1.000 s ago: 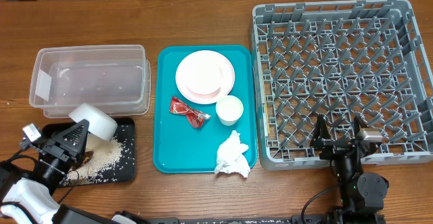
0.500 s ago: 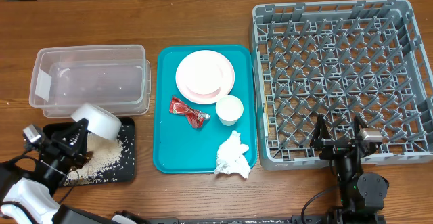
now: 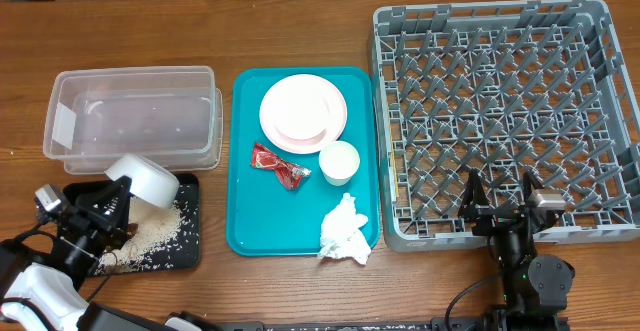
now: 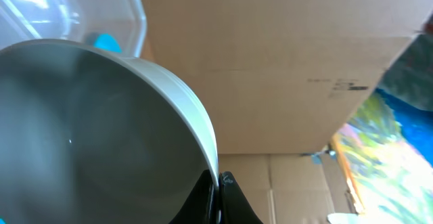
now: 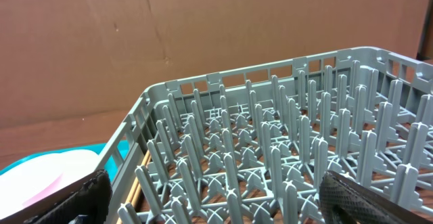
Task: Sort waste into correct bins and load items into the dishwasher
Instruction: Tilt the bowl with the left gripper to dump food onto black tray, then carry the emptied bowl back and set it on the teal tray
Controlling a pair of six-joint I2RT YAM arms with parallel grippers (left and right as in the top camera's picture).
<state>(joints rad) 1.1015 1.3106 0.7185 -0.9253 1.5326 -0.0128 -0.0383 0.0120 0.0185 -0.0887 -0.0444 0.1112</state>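
The teal tray's near corner (image 3: 267, 226) by the black tray is bare, so my left gripper next needs to swing across and down, turn the bowl (image 3: 148, 180) upright and release it there.
My left gripper (image 3: 118, 193) is shut on the rim of the whitish bowl (image 3: 148, 180), held tipped over the black tray (image 3: 186, 251), where rice grains (image 3: 150, 233) lie. In the left wrist view the fingers (image 4: 218, 183) pinch the bowl's rim (image 4: 135, 136). The teal tray (image 3: 245, 221) holds the pink-white plate (image 3: 303, 110), the white cup (image 3: 339, 161), the red wrapper (image 3: 277, 165) and the crumpled napkin (image 3: 344, 231). The clear tub (image 3: 135, 116) stands behind the black tray. My right gripper (image 3: 500, 196) is open at the front edge of the grey dish rack (image 3: 500, 111), also seen in the right wrist view (image 5: 270, 149).
Cardboard boxes stand behind the table in both wrist views. The teal tray sits between the tub and the rack. The table's front edge runs just below both arms.
My left gripper shifted the bowl slightly to the right during the first half second. The right arm has not moved.
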